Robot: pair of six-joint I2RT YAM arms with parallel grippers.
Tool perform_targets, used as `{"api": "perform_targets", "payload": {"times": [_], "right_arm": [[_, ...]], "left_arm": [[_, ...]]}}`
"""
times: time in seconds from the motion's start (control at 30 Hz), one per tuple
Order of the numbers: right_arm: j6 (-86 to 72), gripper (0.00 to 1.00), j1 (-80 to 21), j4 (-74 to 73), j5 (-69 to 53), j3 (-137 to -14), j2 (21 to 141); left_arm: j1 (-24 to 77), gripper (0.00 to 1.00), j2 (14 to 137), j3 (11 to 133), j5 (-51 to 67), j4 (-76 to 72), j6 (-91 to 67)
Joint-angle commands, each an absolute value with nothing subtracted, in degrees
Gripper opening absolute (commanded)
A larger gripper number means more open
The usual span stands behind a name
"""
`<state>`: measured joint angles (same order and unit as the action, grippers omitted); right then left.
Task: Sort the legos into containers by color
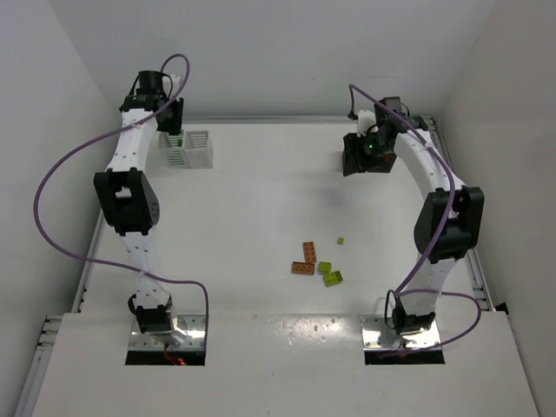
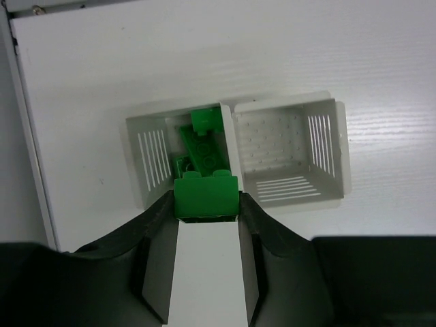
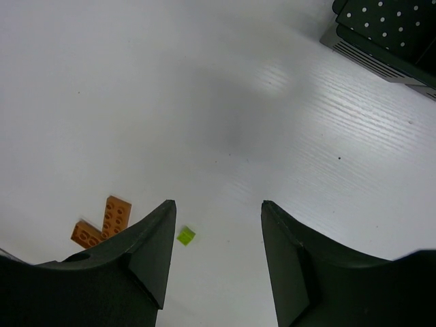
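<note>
The brick has the same color as the dark green bricks in the white bin. My left gripper should next go down toward that bin and release the brick over it.
My left gripper (image 2: 206,199) is shut on a dark green brick (image 2: 206,197) and holds it just above the near edge of the white bin pair (image 2: 338,153). The left white bin holds several dark green bricks (image 2: 204,146); the right white bin is empty. In the top view this gripper (image 1: 176,135) hangs over the white bins (image 1: 198,149) at the back left. My right gripper (image 3: 218,211) is open and empty above bare table, near a black bin (image 3: 388,27). Two orange-brown bricks (image 1: 305,259) and three lime green bricks (image 1: 330,274) lie mid-table.
In the right wrist view the orange-brown bricks (image 3: 109,219) and a tiny lime brick (image 3: 185,236) lie by the left finger. White walls enclose the table at the back and sides. The right arm (image 1: 365,152) is at the back right.
</note>
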<state>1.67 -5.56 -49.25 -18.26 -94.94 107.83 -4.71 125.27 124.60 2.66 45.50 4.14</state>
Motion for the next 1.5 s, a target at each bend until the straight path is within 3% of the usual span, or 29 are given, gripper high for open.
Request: {"api": "perform_targets", "payload": {"times": [0.0, 0.33, 0.43, 0.53, 0.67, 0.73, 0.83, 0.97, 1.0, 1.03, 1.23, 1.47], "right_arm": [[1.67, 0.54, -5.71, -47.55, -18.72, -94.66, 105.21], [3.86, 0.54, -5.71, -48.87, -20.91, -93.52, 106.35], [5.26, 0.54, -6.24, -50.09, -22.32, -92.99, 106.35], [6.50, 0.54, -7.29, -50.10, -22.32, -91.68, 105.83], [6.50, 0.54, -7.82, -48.96, -21.80, -88.07, 104.50], [6.50, 0.54, -8.35, -48.43, -21.01, -85.96, 102.93], [6.50, 0.54, -8.96, -47.81, -19.61, -82.80, 101.26], [9.31, 0.54, -9.58, -47.81, -19.60, -76.05, 96.95], [10.71, 0.54, -10.10, -48.33, -19.60, -74.72, 95.20], [11.33, 0.54, -10.11, -48.34, -19.60, -73.49, 94.23], [20.20, 0.54, -12.39, -50.79, -22.93, -65.23, 89.30], [23.73, 0.54, -17.75, -51.50, -28.73, -61.35, 88.15]], "left_arm": [[-5.27, 0.19, 126.12, 127.53, 1.06, 42.01, 3.16], [-5.89, 0.24, 129.63, 127.53, -3.34, 39.37, 3.16], [-5.89, 0.32, 129.64, 127.53, -3.87, 38.85, 3.16], [-5.89, 0.54, 129.11, 127.53, -4.48, 37.71, 3.16], [-5.89, 0.60, 128.50, 127.53, -5.01, 37.71, 3.78], [-5.89, 0.69, 127.79, 127.53, -6.23, 37.09, 3.78], [-5.89, 0.69, 126.31, 127.53, -7.21, 37.09, 2.47], [-7.21, 0.75, 116.76, 123.15, -0.02, 34.29, -0.08], [-7.73, 0.82, 114.37, 118.87, 1.48, 32.97, -0.09], [-7.73, 0.99, 111.91, 116.39, 3.84, 30.52, -0.09], [-5.81, 1.00, 94.52, 100.92, 16.85, 30.92, 6.94], [-2.12, 0.96, 78.60, 88.87, 18.81, 36.28, 7.56]]}}
